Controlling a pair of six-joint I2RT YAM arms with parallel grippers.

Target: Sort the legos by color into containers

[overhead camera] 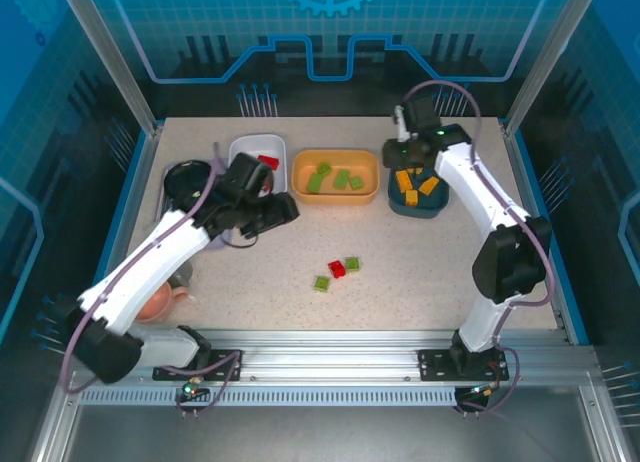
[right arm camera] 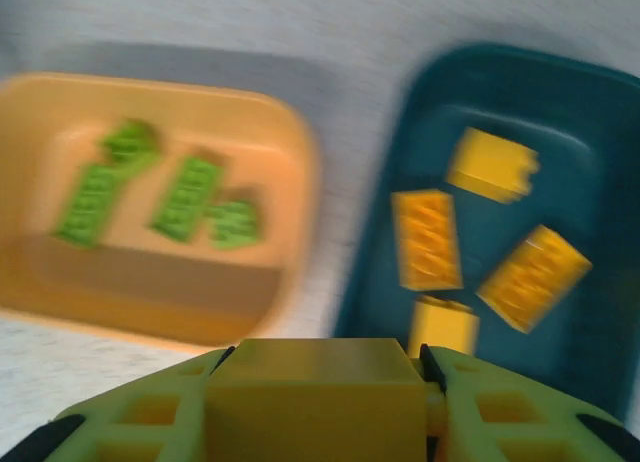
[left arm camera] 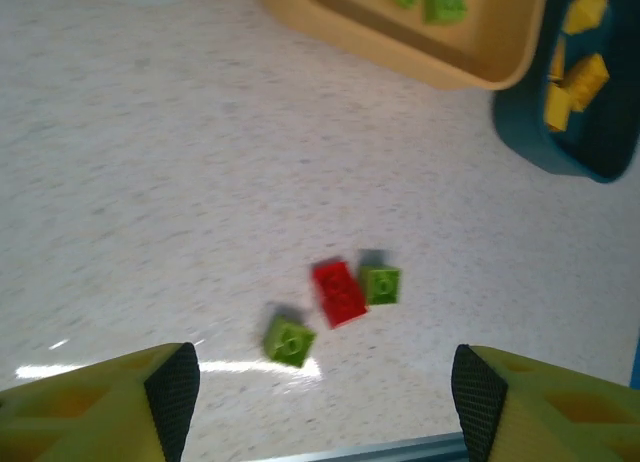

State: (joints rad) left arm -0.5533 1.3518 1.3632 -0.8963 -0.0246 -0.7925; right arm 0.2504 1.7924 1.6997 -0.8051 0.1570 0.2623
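The right gripper moves away from the orange bowl (overhead camera: 300,190) and down next, to release the brick among yellow ones, since the teal bowl's near end (overhead camera: 426,201) lies below.
On the table lie three loose legos: a red brick (overhead camera: 337,269) (left arm camera: 339,292), a green one (overhead camera: 352,264) (left arm camera: 380,284) touching it, and another green one (overhead camera: 321,283) (left arm camera: 289,340) a little apart. My left gripper (overhead camera: 285,210) (left arm camera: 320,402) hangs open above and behind them, holding nothing. My right gripper (overhead camera: 402,150) (right arm camera: 328,367) is shut on a yellow brick (right arm camera: 320,392) over the left edge of the teal bowl (overhead camera: 413,206) (right arm camera: 590,112), which holds several yellow bricks. The orange bowl (overhead camera: 300,190) (right arm camera: 40,112) holds green bricks. The white bowl (overhead camera: 245,147) holds a red brick (overhead camera: 268,162).
A black round dish (overhead camera: 185,180) sits left of the white bowl, beside the left arm. A pinkish object (overhead camera: 160,300) lies under the left arm near the front left. An aluminium rail (overhead camera: 330,347) runs along the near edge.
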